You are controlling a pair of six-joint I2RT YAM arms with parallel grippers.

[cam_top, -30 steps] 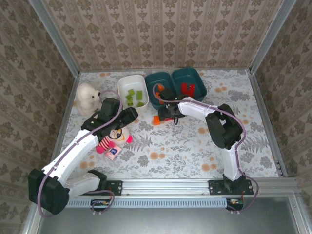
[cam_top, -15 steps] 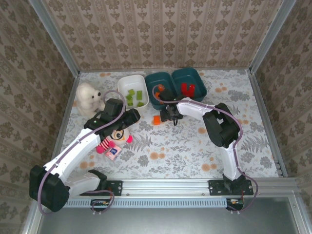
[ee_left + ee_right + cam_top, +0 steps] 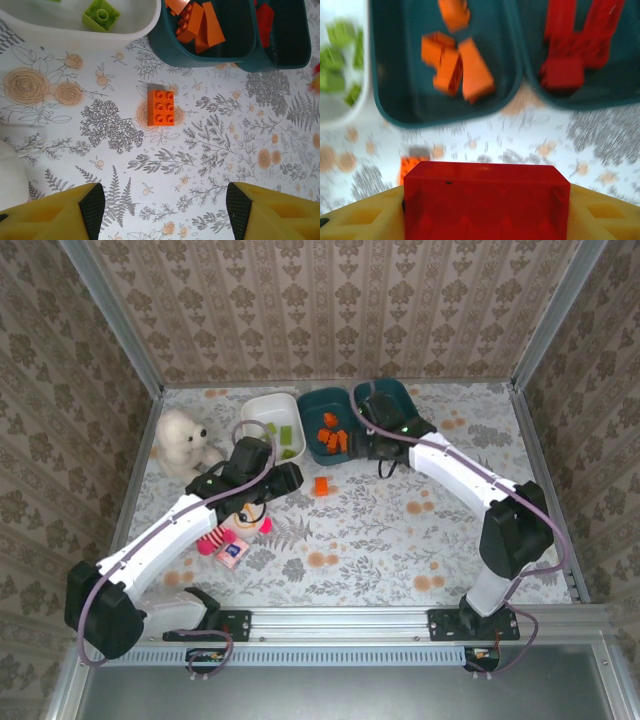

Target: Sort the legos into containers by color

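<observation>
The matching red lego should go outward to the teal container that holds red legos next. My right gripper will carry it over its far end, then lower and release it.
One orange lego [image 3: 321,485] [image 3: 160,106] lies alone on the floral table. My left gripper [image 3: 285,480] [image 3: 160,205] hovers open just left of it, with nothing between its fingers [image 3: 92,200]. My right gripper [image 3: 385,447] [image 3: 486,210] is shut on a red lego [image 3: 486,195], in front of the two teal containers. The middle teal container [image 3: 312,400] [image 3: 395,100] holds orange legos [image 3: 333,437] [image 3: 457,70]. The right teal container [image 3: 410,405] [image 3: 530,75] holds red legos [image 3: 570,45]. Green legos [image 3: 285,435] [image 3: 102,12] sit in the white container [image 3: 262,405] [image 3: 75,30].
A white teddy bear [image 3: 182,440] sits at the left. A striped pink doll [image 3: 228,530] lies under my left arm. Patterned walls close in the table on three sides. Open tabletop stretches across the front and right.
My right gripper has left the spot beside the orange lego and swung back and right to the teal containers with the red lego. My left gripper has crept right toward the orange lego.
</observation>
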